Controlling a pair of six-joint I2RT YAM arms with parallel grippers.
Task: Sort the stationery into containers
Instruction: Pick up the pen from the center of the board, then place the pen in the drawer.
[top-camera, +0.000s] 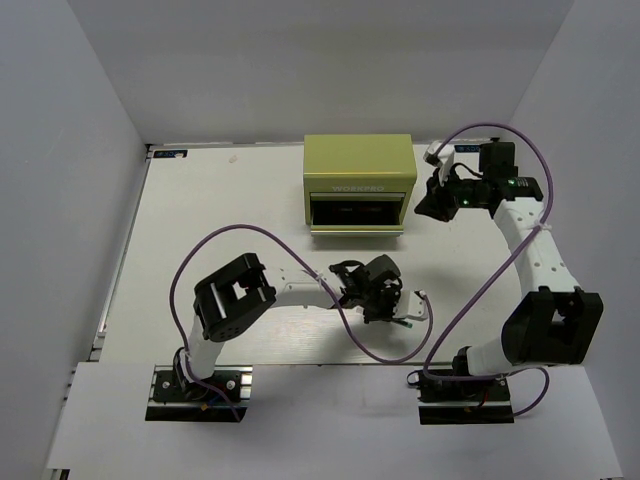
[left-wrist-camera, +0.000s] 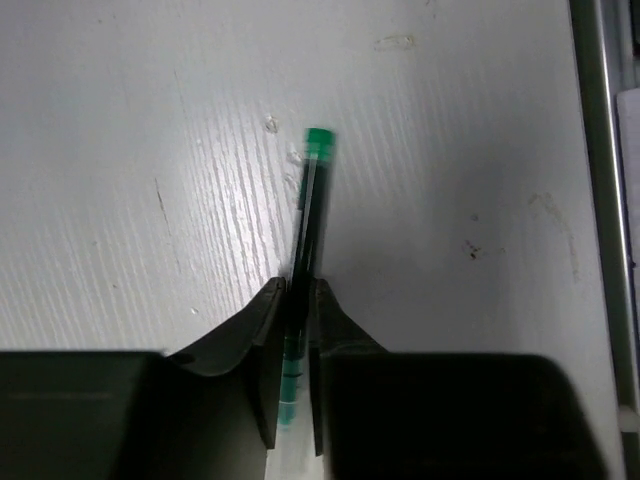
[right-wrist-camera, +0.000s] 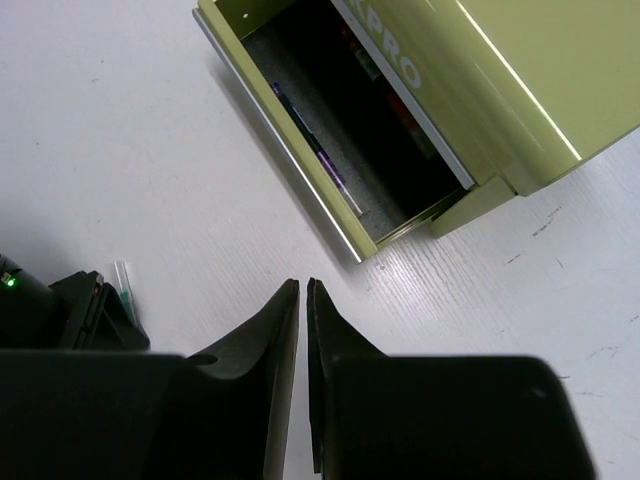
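Note:
Next, I raise my left gripper, carry it outward over the open lower drawer (top-camera: 357, 215) and dip in to release the dark green pen (top-camera: 404, 322), since another pen lies there.
My left gripper (left-wrist-camera: 298, 292) is shut on the dark green pen (left-wrist-camera: 308, 215), whose green end points away over the white table; in the top view this gripper (top-camera: 388, 312) is low over the table's middle front with the pen (top-camera: 404, 322). The yellow-green tool chest (top-camera: 360, 165) stands at the back, its lower drawer (top-camera: 357, 215) pulled open. In the right wrist view the open drawer (right-wrist-camera: 300, 175) holds a slim bluish pen (right-wrist-camera: 312, 145), with something red (right-wrist-camera: 408, 122) deeper in the dark. My right gripper (right-wrist-camera: 303, 292) is shut and empty, to the chest's right (top-camera: 430, 208).
White walls enclose the table on the left, back and right. A purple cable (top-camera: 215, 240) loops over the left arm and another (top-camera: 470, 290) runs from the right arm. The left gripper and the pen's end (right-wrist-camera: 123, 280) show at the left of the right wrist view.

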